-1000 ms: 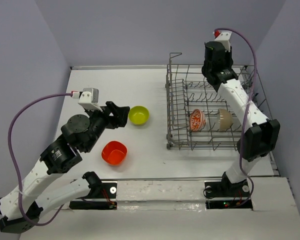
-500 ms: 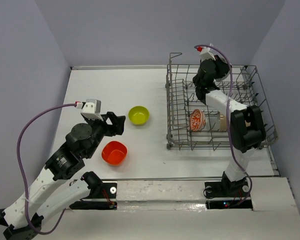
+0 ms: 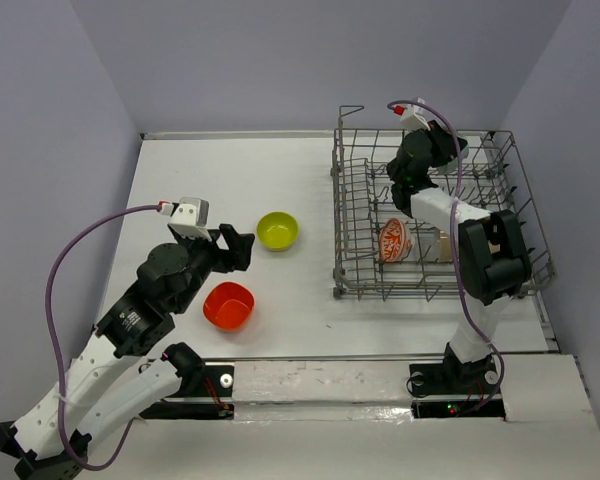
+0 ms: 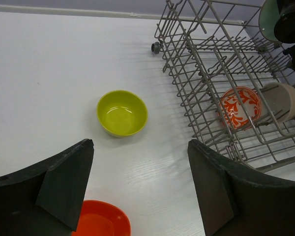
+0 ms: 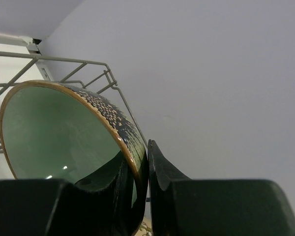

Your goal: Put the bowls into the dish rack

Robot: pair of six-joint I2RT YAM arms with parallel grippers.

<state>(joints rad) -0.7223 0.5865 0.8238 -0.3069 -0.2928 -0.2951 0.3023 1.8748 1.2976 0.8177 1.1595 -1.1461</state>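
The pale teal bowl is still hanging above the wires, so the robot's right gripper needs to lower it onto the wires in the rack's back part (image 3: 462, 182) and let go of it there.
The grey wire dish rack (image 3: 365, 180) stands at the right. A white bowl with red patterning (image 3: 395, 240) and a cream bowl (image 3: 445, 243) stand on edge among its tines. My right gripper (image 3: 462, 140) is over the rack's back part. In its wrist view it (image 5: 146, 162) is shut on the rim of a pale teal bowl (image 5: 54, 132) with a dark speckled outside. My left gripper (image 3: 242, 245) is open and empty above the table. The lime-yellow bowl (image 4: 122, 112) lies ahead of it. The orange-red bowl (image 4: 101, 221) lies just below its left finger.
The lime-yellow bowl (image 3: 277, 230) and orange-red bowl (image 3: 228, 305) sit on the white table left of the rack. The rack's tall left wall (image 4: 187, 73) faces them. Grey walls close the table at the back and sides.
My right arm has swung down and to the left, from high behind the rack to over its back part, with the teal bowl. My left gripper has drawn back slightly towards the orange-red bowl.
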